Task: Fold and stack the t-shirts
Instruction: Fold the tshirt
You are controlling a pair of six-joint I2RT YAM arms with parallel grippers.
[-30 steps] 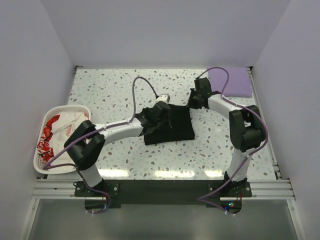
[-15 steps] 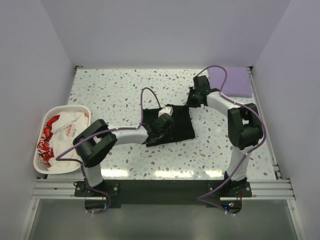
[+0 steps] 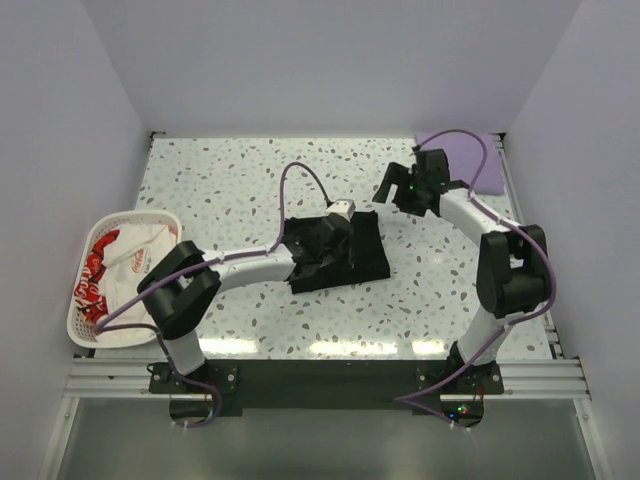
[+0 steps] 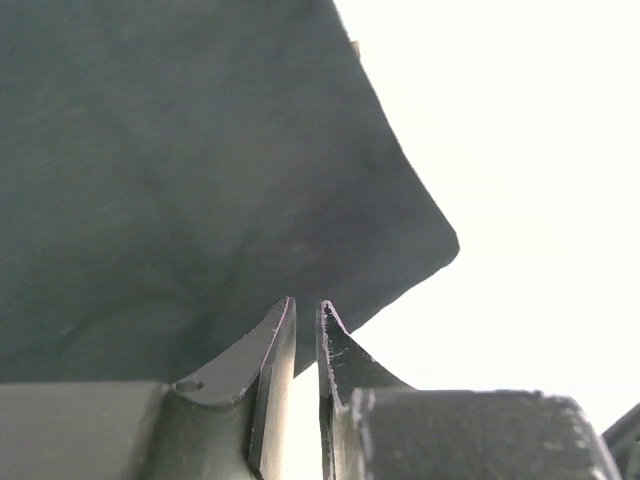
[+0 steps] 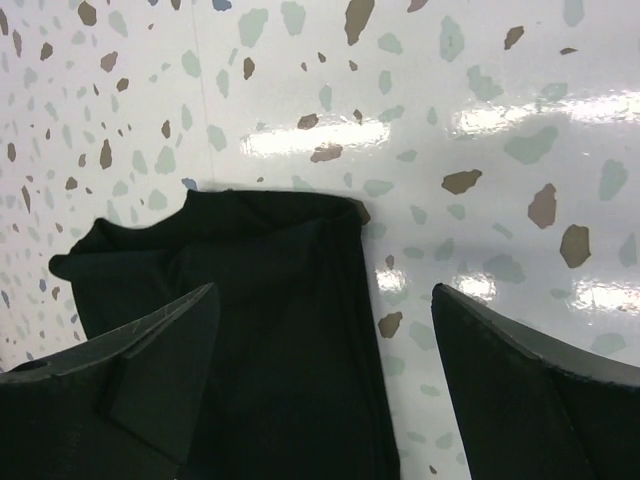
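The open fingers are still above and beyond the shirt's far-corner edge (image 3: 379,224) (image 5: 360,300), which is below and to the left in the top view, so my right gripper lowers that way next.
A folded black t-shirt (image 3: 362,258) lies in the middle of the table. My left gripper (image 3: 335,228) rests over its left part. In the left wrist view its fingertips (image 4: 306,305) stand a narrow slit apart, bright table showing through and no cloth between them; the black fabric (image 4: 180,150) lies just beyond. My right gripper (image 3: 392,190) hovers off the shirt's far right corner, wide open and empty (image 5: 325,290), with the shirt's edge (image 5: 270,280) below it. A folded lavender t-shirt (image 3: 462,158) sits at the back right. A white t-shirt with red lettering (image 3: 135,250) lies in the basket.
The white slotted basket (image 3: 140,215) stands at the left edge of the speckled table (image 3: 220,180). Purple cables loop above both arms. Side walls close the table in on the left and right.
The right gripper has opened wide, let go of the black shirt's corner and drawn back to the right. The left gripper's jaws have parted slightly over the shirt.
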